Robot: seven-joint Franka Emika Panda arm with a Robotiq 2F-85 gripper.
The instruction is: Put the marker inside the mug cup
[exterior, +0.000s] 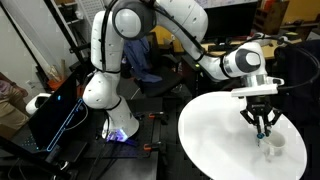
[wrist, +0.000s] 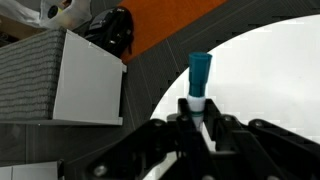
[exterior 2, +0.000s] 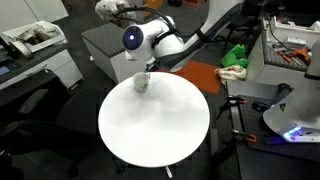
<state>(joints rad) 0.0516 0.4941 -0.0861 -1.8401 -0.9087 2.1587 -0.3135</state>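
The robot's gripper will next move gently outward and down over the mug cup's opening [exterior: 272,140] to release the marker, because the mug cup stands below the gripper and outward of it.
My gripper [exterior: 262,128] is shut on the marker [wrist: 198,78], whose teal-blue end sticks out between the fingers in the wrist view. In an exterior view the gripper hangs just above the small white mug cup [exterior: 271,147], which stands near the far edge of the round white table [exterior: 215,140]. In an exterior view the mug cup [exterior 2: 142,82] stands at the table's rim [exterior 2: 120,135], right under my wrist. The mug cup is out of sight in the wrist view.
A grey cabinet [wrist: 60,75] stands beside the table on a dark grey floor. A black chair and a monitor [exterior: 55,115] stand near the robot base. A workbench with tools [exterior 2: 290,50] and a green cloth [exterior 2: 235,57] lie beyond the table.
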